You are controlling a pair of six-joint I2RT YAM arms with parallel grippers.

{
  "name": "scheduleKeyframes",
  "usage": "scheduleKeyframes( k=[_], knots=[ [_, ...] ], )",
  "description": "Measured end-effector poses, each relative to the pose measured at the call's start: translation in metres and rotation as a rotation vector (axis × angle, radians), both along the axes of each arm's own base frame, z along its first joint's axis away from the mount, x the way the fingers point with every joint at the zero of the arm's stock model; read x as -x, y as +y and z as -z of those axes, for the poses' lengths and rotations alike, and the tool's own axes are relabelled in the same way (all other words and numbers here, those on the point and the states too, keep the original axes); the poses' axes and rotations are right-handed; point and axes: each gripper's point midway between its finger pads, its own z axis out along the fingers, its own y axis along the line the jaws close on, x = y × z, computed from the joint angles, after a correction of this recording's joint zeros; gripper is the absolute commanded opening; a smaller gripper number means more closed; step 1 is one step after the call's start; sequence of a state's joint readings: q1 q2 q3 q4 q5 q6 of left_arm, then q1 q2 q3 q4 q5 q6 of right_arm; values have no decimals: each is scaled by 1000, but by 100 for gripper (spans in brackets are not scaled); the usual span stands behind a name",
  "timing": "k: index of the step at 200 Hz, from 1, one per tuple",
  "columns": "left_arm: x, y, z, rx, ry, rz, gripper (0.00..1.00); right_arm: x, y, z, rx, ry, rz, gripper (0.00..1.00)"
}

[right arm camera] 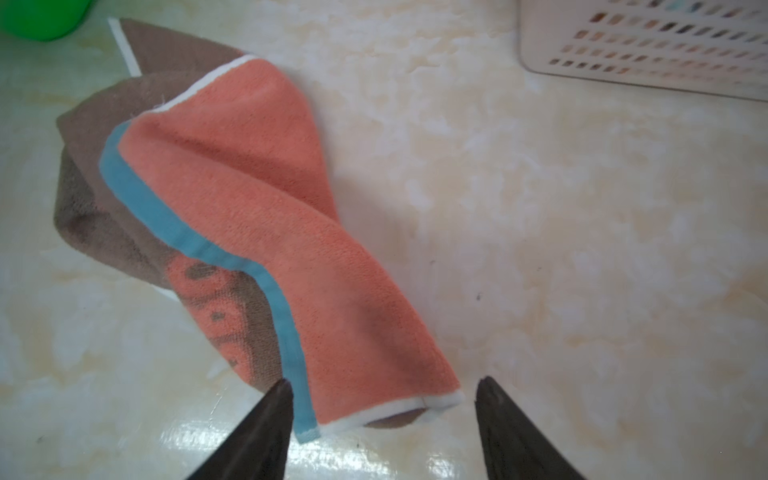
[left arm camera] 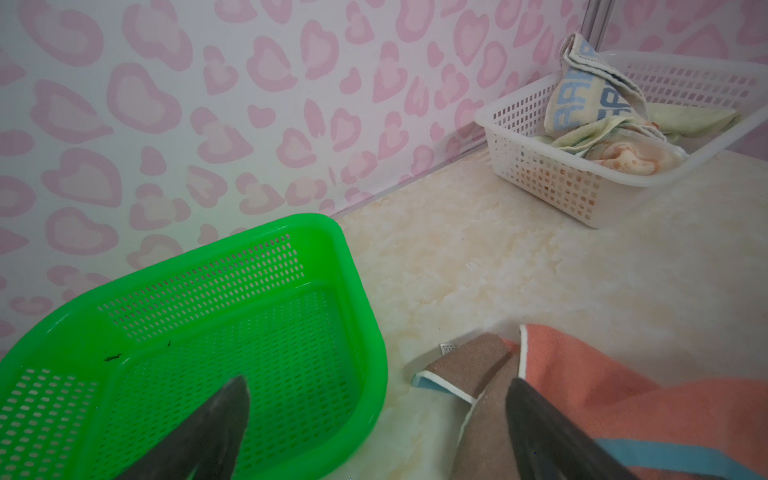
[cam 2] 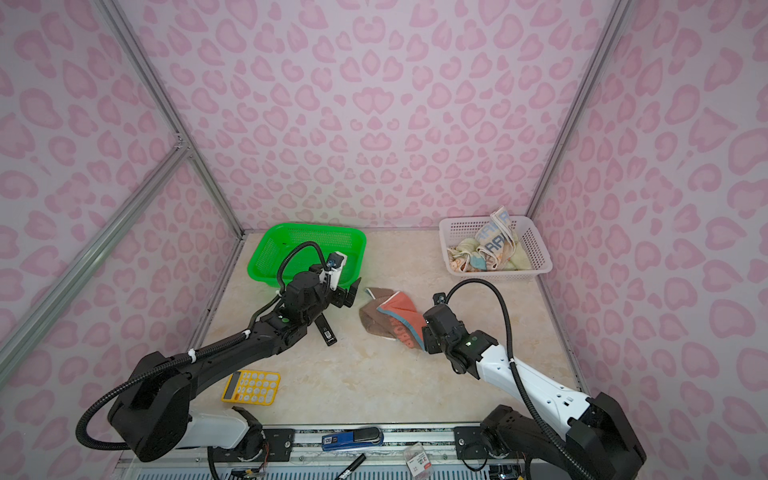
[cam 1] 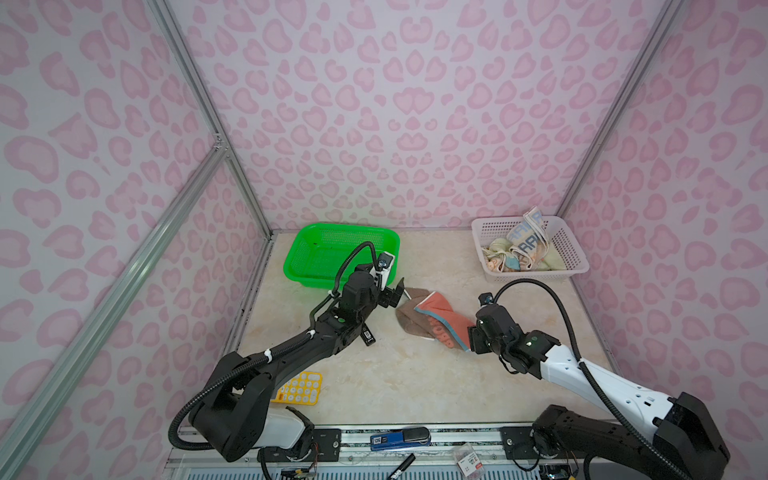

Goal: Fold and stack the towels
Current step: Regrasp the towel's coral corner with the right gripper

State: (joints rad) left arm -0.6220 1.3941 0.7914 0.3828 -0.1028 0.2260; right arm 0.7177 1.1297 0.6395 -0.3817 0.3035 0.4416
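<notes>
The towel's blue-striped corner (cam 1: 464, 348) (right arm camera: 306, 432) lies folded over the brown lettered side, so my right gripper moves down and across the towel's near end onto it next.
A rust-red towel (cam 1: 432, 318) (cam 2: 390, 316) with a brown underside, blue stripe and white edging lies crumpled mid-table. My right gripper (right arm camera: 385, 382) (cam 1: 471, 338) stands open at its near end. The towel's white-edged corner (right arm camera: 374, 374) lies on the table between the fingers, touching neither. My left gripper (left arm camera: 378, 384) (cam 1: 397, 293) is open and empty at the towel's far-left corner (left arm camera: 469, 361), beside the green basket (cam 1: 316, 257) (left arm camera: 166, 332). More towels (cam 1: 519, 249) (cam 2: 486, 249) (left arm camera: 602, 124), one cream with big blue letters, sit heaped in the white basket (cam 1: 577, 266) (left arm camera: 498, 120).
The green basket (cam 2: 274, 253) at the back left holds nothing. A yellow calculator (cam 1: 301, 388) (cam 2: 251, 386) lies front left and a small black item (cam 1: 368, 334) (cam 2: 326, 330) lies under the left arm. A blue tool (cam 1: 399, 438) rests on the front rail. Pink patterned walls enclose three sides.
</notes>
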Motion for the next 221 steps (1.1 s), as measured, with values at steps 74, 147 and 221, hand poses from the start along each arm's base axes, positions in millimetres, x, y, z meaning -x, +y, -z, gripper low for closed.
scheduleKeyframes(
  k=[74, 147, 221],
  knots=[
    [5, 11, 18, -11, 60, -45, 98, 6, 30, 54, 48, 155, -78, 46],
    [7, 9, 21, -21, 82, -32, 98, 0, 29, 72, 100, 193, -33, 28],
    [4, 4, 30, -71, 113, -7, 97, -5, 32, 61, 98, 189, -28, 2]
  ],
)
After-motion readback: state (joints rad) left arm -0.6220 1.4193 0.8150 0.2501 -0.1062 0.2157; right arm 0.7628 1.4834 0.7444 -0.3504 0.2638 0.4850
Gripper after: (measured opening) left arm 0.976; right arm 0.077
